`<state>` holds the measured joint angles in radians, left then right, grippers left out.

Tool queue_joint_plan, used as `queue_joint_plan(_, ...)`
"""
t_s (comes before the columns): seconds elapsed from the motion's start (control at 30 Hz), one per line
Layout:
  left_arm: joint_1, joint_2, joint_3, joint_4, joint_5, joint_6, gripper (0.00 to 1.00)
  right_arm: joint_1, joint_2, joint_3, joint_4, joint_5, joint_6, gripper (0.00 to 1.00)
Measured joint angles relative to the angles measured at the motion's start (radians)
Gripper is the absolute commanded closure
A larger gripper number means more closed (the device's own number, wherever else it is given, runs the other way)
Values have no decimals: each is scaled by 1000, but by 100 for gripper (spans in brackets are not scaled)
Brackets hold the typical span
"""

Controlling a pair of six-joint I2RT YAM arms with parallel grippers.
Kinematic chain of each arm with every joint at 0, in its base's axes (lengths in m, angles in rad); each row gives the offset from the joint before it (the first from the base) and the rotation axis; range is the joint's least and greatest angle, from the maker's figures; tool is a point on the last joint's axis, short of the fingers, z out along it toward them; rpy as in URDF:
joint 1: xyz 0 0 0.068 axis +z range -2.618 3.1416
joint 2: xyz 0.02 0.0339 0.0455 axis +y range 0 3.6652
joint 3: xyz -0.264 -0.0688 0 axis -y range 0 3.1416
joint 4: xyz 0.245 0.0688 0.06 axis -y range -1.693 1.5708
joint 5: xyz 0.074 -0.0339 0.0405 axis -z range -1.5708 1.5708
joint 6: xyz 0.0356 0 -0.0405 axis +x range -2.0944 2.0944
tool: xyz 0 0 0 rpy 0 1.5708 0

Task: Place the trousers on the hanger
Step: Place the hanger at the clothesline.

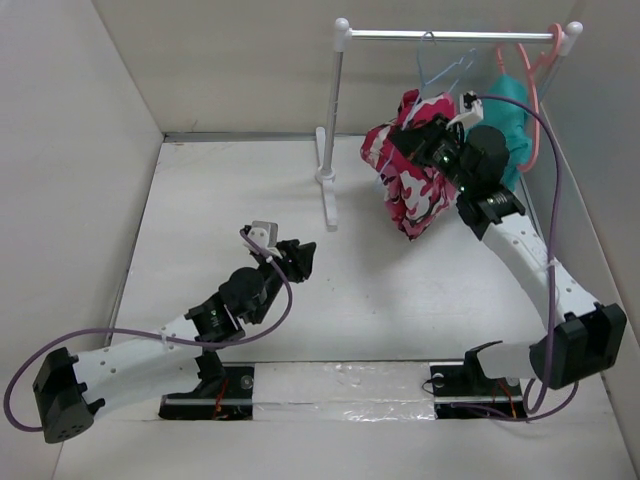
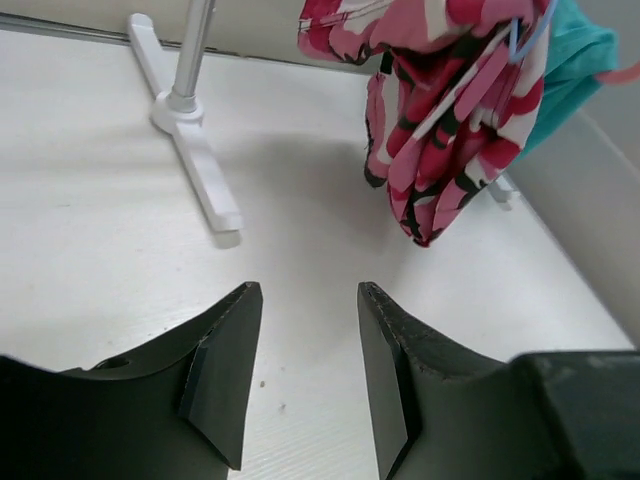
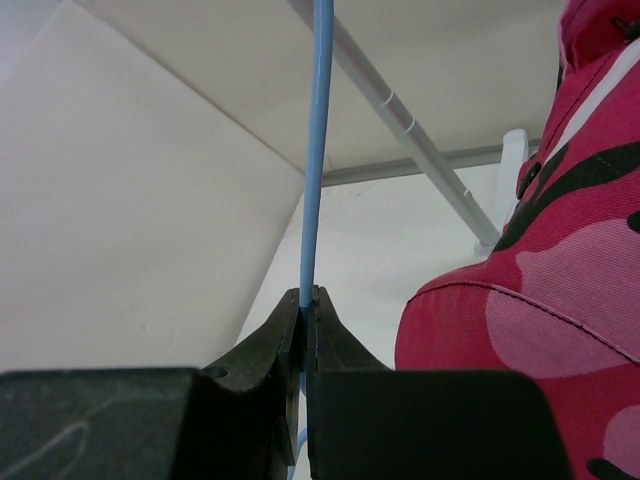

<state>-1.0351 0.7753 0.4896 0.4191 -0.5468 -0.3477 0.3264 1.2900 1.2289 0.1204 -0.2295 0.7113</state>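
My right gripper moves outward next, then along the bar toward the teal garment, since the trousers drape on the hanger and the hanger's hook still has to go over the bar.
The pink, white and black camouflage trousers (image 1: 408, 180) hang draped in a bunch under the rail, off the table. They also show in the left wrist view (image 2: 450, 110) and in the right wrist view (image 3: 540, 330). The thin pale-blue hanger (image 1: 440, 70) has its hook close to the rail, not yet over it. My right gripper (image 1: 425, 135) is shut on a bar of the hanger (image 3: 318, 150), right beside the trousers. My left gripper (image 1: 300, 258) is open and empty, well above the table, well to the left of the trousers; its jaws (image 2: 305, 300) stand partly apart.
A white clothes rack (image 1: 335, 130) with a silver rail (image 1: 450, 34) stands at the back, its foot (image 2: 195, 160) on the table. A coral-pink hanger (image 1: 535, 90) carries a teal garment (image 1: 515, 115) at the rail's right end. White walls close in on three sides.
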Motion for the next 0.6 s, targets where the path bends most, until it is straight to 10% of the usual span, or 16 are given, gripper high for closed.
queue_joint_plan(0.6,3,-54,-47,63,6,16,56,-136,359,378,-227,-129,-33,100)
